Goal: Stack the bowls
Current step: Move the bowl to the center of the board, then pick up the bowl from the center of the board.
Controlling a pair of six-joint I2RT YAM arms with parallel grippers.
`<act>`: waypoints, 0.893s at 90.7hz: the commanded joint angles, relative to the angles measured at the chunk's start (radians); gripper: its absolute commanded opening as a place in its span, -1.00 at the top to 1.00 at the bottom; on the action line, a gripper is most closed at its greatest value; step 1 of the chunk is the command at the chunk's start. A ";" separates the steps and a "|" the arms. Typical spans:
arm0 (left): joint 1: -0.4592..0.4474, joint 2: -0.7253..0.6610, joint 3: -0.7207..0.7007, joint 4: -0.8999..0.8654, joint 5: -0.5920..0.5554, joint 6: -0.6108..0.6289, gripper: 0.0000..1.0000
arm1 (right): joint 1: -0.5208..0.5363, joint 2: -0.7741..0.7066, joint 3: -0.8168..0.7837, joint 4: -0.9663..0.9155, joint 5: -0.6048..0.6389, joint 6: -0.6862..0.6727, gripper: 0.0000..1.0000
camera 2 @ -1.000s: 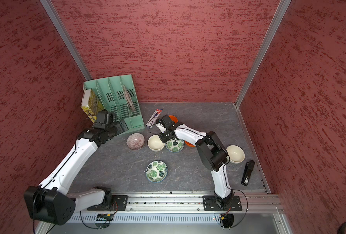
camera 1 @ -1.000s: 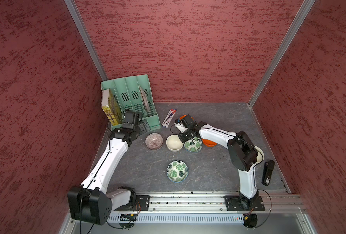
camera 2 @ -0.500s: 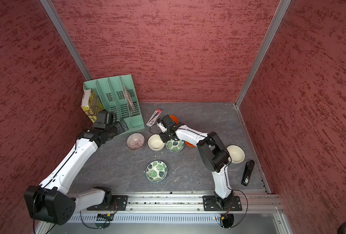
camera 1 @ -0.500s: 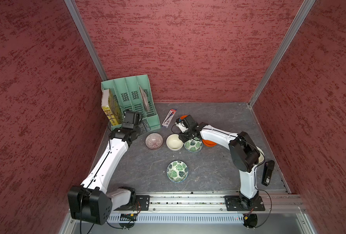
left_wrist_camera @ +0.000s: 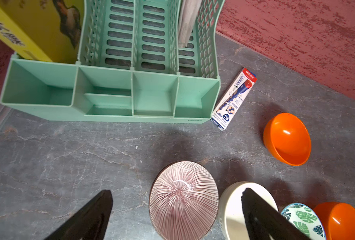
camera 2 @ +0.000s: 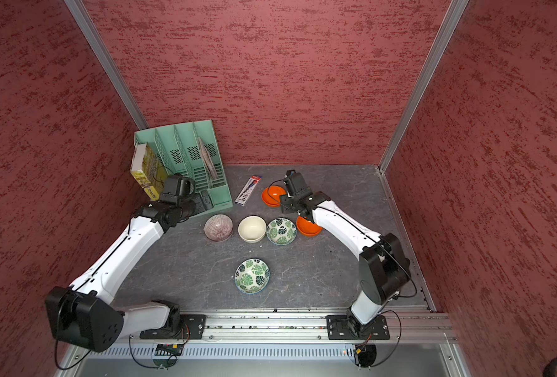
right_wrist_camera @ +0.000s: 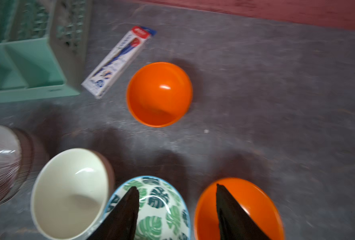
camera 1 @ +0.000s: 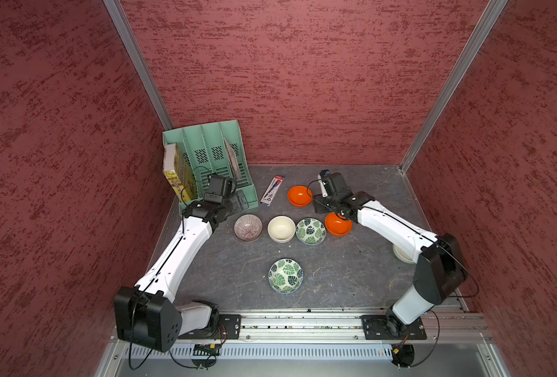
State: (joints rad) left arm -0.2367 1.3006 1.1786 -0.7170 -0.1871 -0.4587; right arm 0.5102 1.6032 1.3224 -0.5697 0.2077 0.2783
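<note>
My right gripper should next swing back from the row toward the side of the bowl that stands apart from the others, and lower onto the lone cream bowl's rim (camera 1: pixel 396 248).
Four bowls stand in a row in both top views: a purple-grey lined bowl (camera 1: pixel 247 227), a cream bowl (camera 1: pixel 281 228), a leaf-patterned bowl (camera 1: pixel 310 231) and an orange bowl (camera 1: pixel 338 224). Behind the row sits a second orange bowl (camera 1: pixel 299 195), and a second leaf bowl (camera 1: pixel 285 275) stands alone in front. Another cream bowl (camera 1: pixel 401 254) peeks out from behind the right arm. My right gripper (right_wrist_camera: pixel 176 187) is open and empty, with one finger over the leaf bowl (right_wrist_camera: pixel 162 207) and the other over the orange bowl (right_wrist_camera: pixel 251 199). My left gripper (left_wrist_camera: pixel 177 191) hangs wide open above the lined bowl (left_wrist_camera: pixel 183 199).
A green desk organiser (camera 1: pixel 212 163) with a yellow box (camera 1: pixel 176 173) stands in the back left corner, close to my left wrist. A pencil box (camera 1: pixel 272 191) lies between the organiser and the back orange bowl. Red walls close in three sides.
My right gripper has opened, let go of the cream bowl in the row and drawn back to the right, uncovering the back orange bowl. The left arm has moved only slightly.
</note>
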 commanded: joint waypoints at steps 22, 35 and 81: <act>-0.089 0.095 0.091 0.043 0.031 0.022 -0.99 | -0.249 -0.313 -0.264 -0.328 0.267 0.299 -0.30; -0.144 0.105 0.043 0.077 0.042 0.016 -1.00 | -0.352 -0.331 -0.308 -0.323 0.225 0.297 -0.31; -0.225 0.143 0.075 0.078 0.070 0.029 -1.00 | -0.537 -0.202 -0.396 -0.193 0.112 0.222 -0.19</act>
State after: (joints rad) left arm -0.4553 1.4521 1.2243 -0.6422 -0.1200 -0.4496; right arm -0.0204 1.3678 0.9386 -0.8322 0.3603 0.5232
